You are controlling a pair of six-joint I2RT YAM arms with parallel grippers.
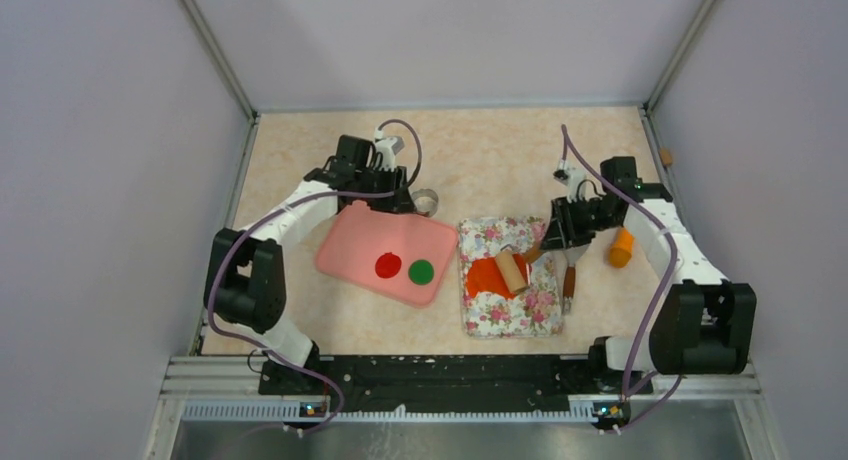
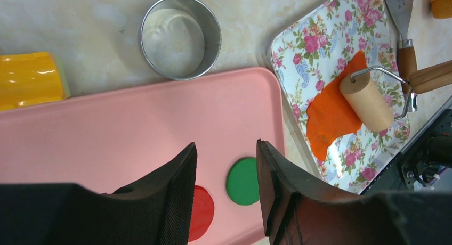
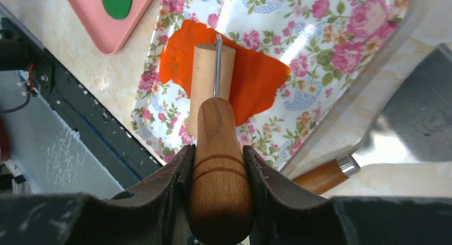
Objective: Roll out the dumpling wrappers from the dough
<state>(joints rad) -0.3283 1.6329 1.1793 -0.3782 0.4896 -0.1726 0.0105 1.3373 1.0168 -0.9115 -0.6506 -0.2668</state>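
Note:
My right gripper should take the roller (image 1: pixel 512 270) off the dough, since the dough lies flat, and move outward past the floral tray to release it on the bare tabletop beyond.
Two dumpling wrappers, a red disc (image 1: pixel 388 266) (image 2: pixel 203 213) and a green disc (image 1: pixel 421 271) (image 2: pixel 242 181) (image 3: pixel 116 1), lie flat on the pink tray (image 1: pixel 350 245) (image 2: pixel 133 122). The dough (image 1: pixel 484 277) (image 2: pixel 330 117) (image 3: pixel 253 77) is a flattened orange-red sheet on the floral tray (image 1: pixel 500 315) (image 2: pixel 320 37) (image 3: pixel 330 32). A wooden roller (image 1: pixel 512 270) (image 2: pixel 368 100) (image 3: pixel 213 69) rests on the dough. My right gripper (image 1: pixel 548 245) (image 3: pixel 217 160) is shut on the roller's handle. My left gripper (image 1: pixel 398 202) (image 2: pixel 226 149) hovers open over the pink tray's far side, holding nothing.
A metal ring cutter (image 1: pixel 427 200) (image 2: pixel 180 36) stands just beyond the pink tray. A yellow object (image 2: pixel 29 79) lies beside that tray. A scraper with a wooden handle (image 1: pixel 568 280) (image 3: pixel 320 176) lies right of the floral tray, and an orange cylinder (image 1: pixel 622 247) farther right.

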